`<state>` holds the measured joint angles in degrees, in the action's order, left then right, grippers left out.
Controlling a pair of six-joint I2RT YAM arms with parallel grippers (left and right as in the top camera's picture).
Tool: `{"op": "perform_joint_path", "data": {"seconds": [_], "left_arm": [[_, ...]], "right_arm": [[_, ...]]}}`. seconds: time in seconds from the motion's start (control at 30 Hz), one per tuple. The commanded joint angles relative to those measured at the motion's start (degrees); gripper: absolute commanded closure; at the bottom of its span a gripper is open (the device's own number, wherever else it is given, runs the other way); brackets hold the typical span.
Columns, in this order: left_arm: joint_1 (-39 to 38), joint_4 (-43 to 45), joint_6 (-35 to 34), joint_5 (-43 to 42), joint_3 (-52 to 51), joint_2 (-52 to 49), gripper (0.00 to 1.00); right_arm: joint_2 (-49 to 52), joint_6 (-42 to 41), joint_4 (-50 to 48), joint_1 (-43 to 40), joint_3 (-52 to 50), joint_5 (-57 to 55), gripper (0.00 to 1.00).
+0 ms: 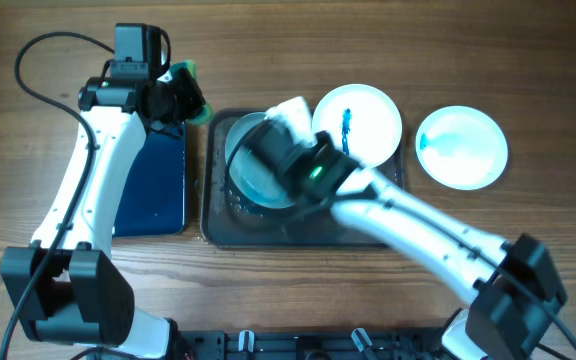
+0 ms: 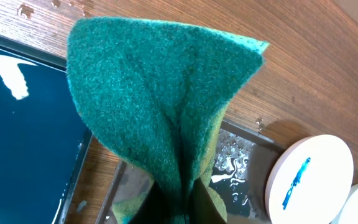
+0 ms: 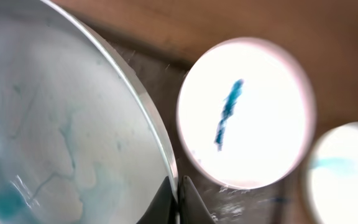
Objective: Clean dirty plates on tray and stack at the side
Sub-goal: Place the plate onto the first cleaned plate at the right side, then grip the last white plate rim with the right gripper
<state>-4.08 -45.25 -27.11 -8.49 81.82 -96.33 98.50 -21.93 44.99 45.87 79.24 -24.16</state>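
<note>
I should next move the wet plate (image 1: pixel 248 178) with my right gripper up past the blue-streaked plate, then down onto the third plate beside the tray.
My right gripper (image 3: pixel 178 200) is shut on the rim of a wet white plate (image 3: pixel 55 130) smeared with pale teal, holding it tilted over the left part of the dark tray (image 1: pixel 218 232); from above the gripper (image 1: pixel 280 128) covers part of that plate (image 1: pixel 248 178). A second plate (image 1: pixel 360 122) with a blue streak lies on the tray's right part and also shows in the right wrist view (image 3: pixel 247 112) and the left wrist view (image 2: pixel 309 177). A third plate (image 1: pixel 461 147) with a teal smear lies on the bare wood right of the tray. My left gripper (image 1: pixel 190 98) is shut on a green sponge (image 2: pixel 160 99) beside the tray's far left corner.
A narrower black tray with a blue bottom (image 1: pixel 153 185) lies left of the dark tray, under my left arm. Water drops sit on the dark tray's floor (image 2: pixel 232 163). A black cable (image 1: pixel 28 60) loops at the far left.
</note>
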Motion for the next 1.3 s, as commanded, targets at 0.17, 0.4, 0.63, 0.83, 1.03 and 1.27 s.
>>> {"op": "perform_joint_path", "data": {"seconds": [0.17,0.4,0.63,0.83,1.03,1.27], "left_arm": [[-0.33,-0.26,-0.31,-0.7,0.15,-0.07,0.96],[-0.55,-1.11,-0.31,-0.7,0.04,-0.07,0.96],[-4.52,-0.68,-0.13,1.18,-0.07,-0.07,0.96],[-5.46,-0.74,-0.11,2.56,-0.07,-0.07,0.96],[-5.46,-0.7,-0.09,2.56,-0.07,-0.07,0.96],[-5.46,-2.19,0.98,2.56,-0.07,-0.07,0.96]], "right_arm": [[-5.05,-4.11,1.66,-27.67,1.18,46.66,0.95],[-9.44,-8.31,12.96,-58.27,0.5,36.24,0.96],[-8.61,-8.22,9.88,-75.19,-10.67,30.03,0.95],[-8.59,-8.2,1.33,-74.27,-20.52,29.22,0.85],[-8.24,-2.05,-3.34,-65.88,-19.1,32.98,0.54],[-6.84,1.44,0.0,-52.46,-4.79,34.18,0.42]]}}
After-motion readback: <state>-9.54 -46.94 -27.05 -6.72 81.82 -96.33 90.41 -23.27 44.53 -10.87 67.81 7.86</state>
